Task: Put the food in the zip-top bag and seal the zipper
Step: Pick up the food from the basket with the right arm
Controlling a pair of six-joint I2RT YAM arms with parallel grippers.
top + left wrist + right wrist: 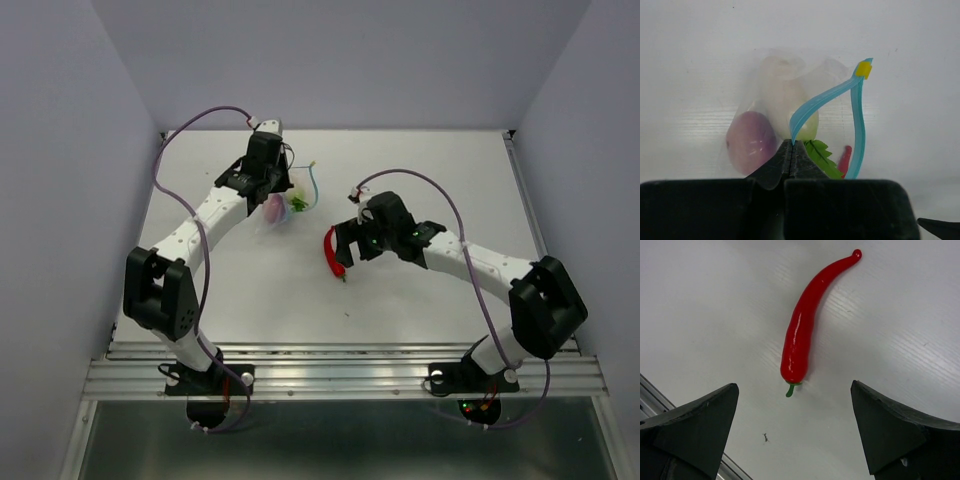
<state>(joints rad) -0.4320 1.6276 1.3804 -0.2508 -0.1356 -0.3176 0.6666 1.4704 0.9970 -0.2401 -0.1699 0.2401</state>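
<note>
My fingers are open, and the stem end of the red chili lies on the tabletop between them, so I need to lower my right gripper around that end next.
The clear zip-top bag [283, 210] lies at the back left of the table; it also shows in the left wrist view [832, 70]. Inside it are the white egg-shaped vegetable [785, 97] with its green leaf [822, 157] and the purplish-pink ball [751, 141]. The light-blue zipper [827, 96] stands open in a loop, with a yellow slider [864, 69] at its far end. My left gripper [792, 143] is shut on one zipper strip. The red chili [802, 332] lies on the table outside the bag. My right gripper [793, 385] is open well above it, the stem end not yet between the fingertips.
A small red piece [844, 160] shows beside the leaf; I cannot tell what it is. A metal rail [340, 365] runs along the table's near edge. Grey walls close in the back and both sides. A small dark speck [765, 438] lies near the chili.
</note>
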